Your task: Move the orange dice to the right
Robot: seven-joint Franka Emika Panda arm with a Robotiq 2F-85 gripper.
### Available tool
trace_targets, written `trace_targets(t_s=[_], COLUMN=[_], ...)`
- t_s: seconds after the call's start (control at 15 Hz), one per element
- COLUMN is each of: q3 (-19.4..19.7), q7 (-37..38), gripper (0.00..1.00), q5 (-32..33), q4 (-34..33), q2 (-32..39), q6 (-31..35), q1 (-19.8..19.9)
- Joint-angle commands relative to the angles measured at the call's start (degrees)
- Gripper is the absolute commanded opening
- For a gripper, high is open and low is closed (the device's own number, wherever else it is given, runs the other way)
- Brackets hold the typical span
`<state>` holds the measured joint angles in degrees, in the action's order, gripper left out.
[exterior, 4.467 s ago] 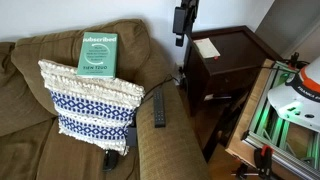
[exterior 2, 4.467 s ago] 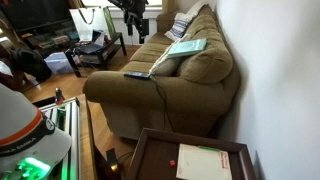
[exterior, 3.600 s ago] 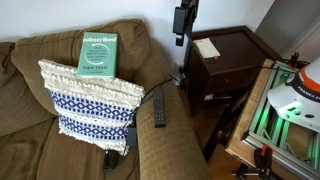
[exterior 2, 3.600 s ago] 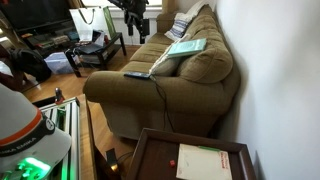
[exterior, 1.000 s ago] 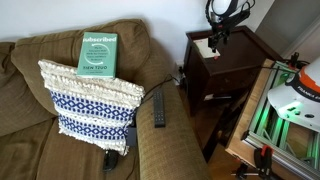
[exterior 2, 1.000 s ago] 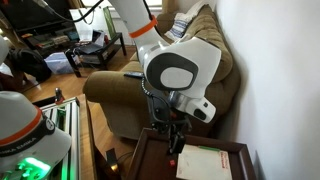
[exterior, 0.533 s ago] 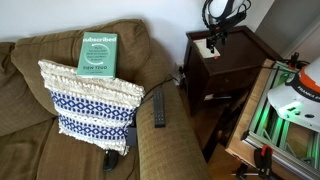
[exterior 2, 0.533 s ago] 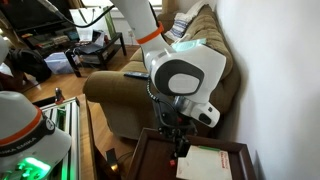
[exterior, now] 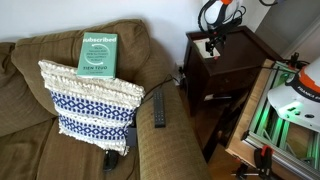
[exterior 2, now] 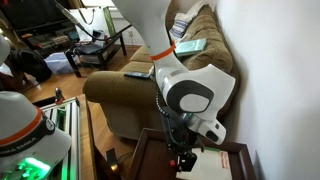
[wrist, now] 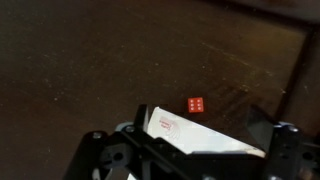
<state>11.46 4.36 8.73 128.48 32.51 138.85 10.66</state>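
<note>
The orange dice [wrist: 196,104] lies just beyond the card's edge, so I should next move my gripper down and past that edge until its fingers are on either side of the dice.
The red dice [wrist: 196,104] is small with white dots. It lies on the dark wooden side table [wrist: 80,60], just beyond the edge of a white book [wrist: 205,138]. It shows most clearly in the wrist view. My gripper [wrist: 200,140] is open, with one finger on each side of the book, and hovers just above the table short of the dice. In both exterior views the gripper [exterior: 213,43] [exterior 2: 183,158] hangs low over the side table [exterior: 235,62], and the dice shows as a small red spot beside it.
A brown sofa [exterior: 40,150] stands next to the side table, with a patterned pillow [exterior: 88,100], a green book [exterior: 98,52] and a remote [exterior: 159,110]. The metal frame [exterior: 285,110] of my stand is beside the table. A wall [exterior 2: 280,70] is close behind it.
The arm has swung from above the sofa over to the side table and has come down lower over the white book in the last few seconds.
</note>
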Motion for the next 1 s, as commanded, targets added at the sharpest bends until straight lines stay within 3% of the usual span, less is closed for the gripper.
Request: trace_targets(t_s=[0.0, 0.2, 0.27, 0.4, 0.47, 0.53, 0.67, 0.73, 0.93], q3=[-0.3, -0.6, -0.6, -0.6, -0.7, -0.7, -1.2, -1.5, -1.7], q7=[-2.0, -2.7, -2.7, -3.0, -3.4, -3.6, -5.2, -6.0, -7.4], gripper=[0.96, 0.83, 0.73, 0.73, 0.63, 0.64, 0.55, 0.58, 0.52], q5=[-2.3, -3.5, -3.7, -4.2, -4.4, -4.5, -4.8, -5.1, -5.3], q4=[-3.5, -4.9, -5.2, -6.0, -6.3, -6.6, -7.2, -7.5, -8.5], q2=[3.8, 5.1, 5.4, 6.0, 6.2, 6.4, 6.7, 6.9, 7.7], q6=[-1.3, -2.5, -3.1, -4.5, -5.2, -6.0, -7.3, -8.2, -9.5], q1=[1.3, 1.8, 1.8, 1.9, 2.0, 2.0, 2.4, 2.7, 3.0])
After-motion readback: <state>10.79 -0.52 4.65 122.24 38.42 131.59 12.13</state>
